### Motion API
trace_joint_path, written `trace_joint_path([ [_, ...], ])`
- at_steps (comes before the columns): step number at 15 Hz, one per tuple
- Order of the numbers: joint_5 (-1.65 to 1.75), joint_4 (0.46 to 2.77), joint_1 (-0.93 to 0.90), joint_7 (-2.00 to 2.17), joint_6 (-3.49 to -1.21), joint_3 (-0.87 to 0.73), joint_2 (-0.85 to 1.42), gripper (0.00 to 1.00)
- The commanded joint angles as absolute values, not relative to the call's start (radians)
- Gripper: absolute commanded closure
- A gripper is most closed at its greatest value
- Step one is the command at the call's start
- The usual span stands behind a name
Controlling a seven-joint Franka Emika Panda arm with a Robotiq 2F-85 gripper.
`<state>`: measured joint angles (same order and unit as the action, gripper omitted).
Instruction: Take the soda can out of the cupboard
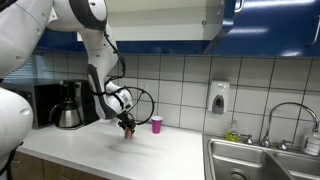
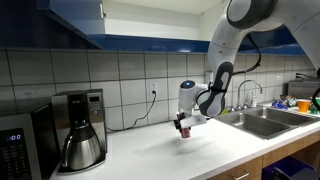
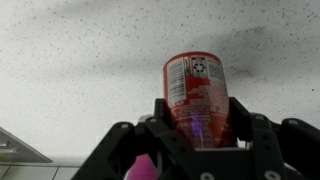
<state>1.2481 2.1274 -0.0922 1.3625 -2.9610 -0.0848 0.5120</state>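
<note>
The robot's gripper will move down with the red soda can onto the speckled white counter beside the pink cup and let go of it, because that spot is clear.
My gripper [image 3: 198, 118] is shut on the red soda can [image 3: 195, 90], which fills the middle of the wrist view over the speckled white counter. In both exterior views the gripper [image 1: 127, 126] [image 2: 183, 127] points down and holds the can [image 1: 128, 131] [image 2: 184, 131] at or just above the counter. The pink cup [image 1: 156, 124] stands a little to the side of it, by the tiled wall; a pink blur of it shows low in the wrist view [image 3: 146, 167]. The cupboard with dark blue doors [image 1: 262, 14] [image 2: 70, 18] hangs above; its white inside is showing.
A coffee maker with a steel carafe [image 1: 66, 106] [image 2: 82, 133] stands on the counter. A microwave [image 2: 18, 145] is at one end. A steel sink [image 1: 262, 160] [image 2: 262, 120] with a faucet lies at the other end. A soap dispenser [image 1: 219, 97] hangs on the wall.
</note>
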Motion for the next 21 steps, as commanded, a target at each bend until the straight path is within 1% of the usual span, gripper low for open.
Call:
trace_joint_path([
  [1,1.314,2.072,-0.121,1.457,-2.994,-0.121,0.572,0.62],
  [12,1.524,1.966,-0.204,1.765,-3.030,-0.211,0.634,0.62],
  [21,1.671,1.949,-0.204,1.924,-3.021,-0.202,0.661,0.62],
])
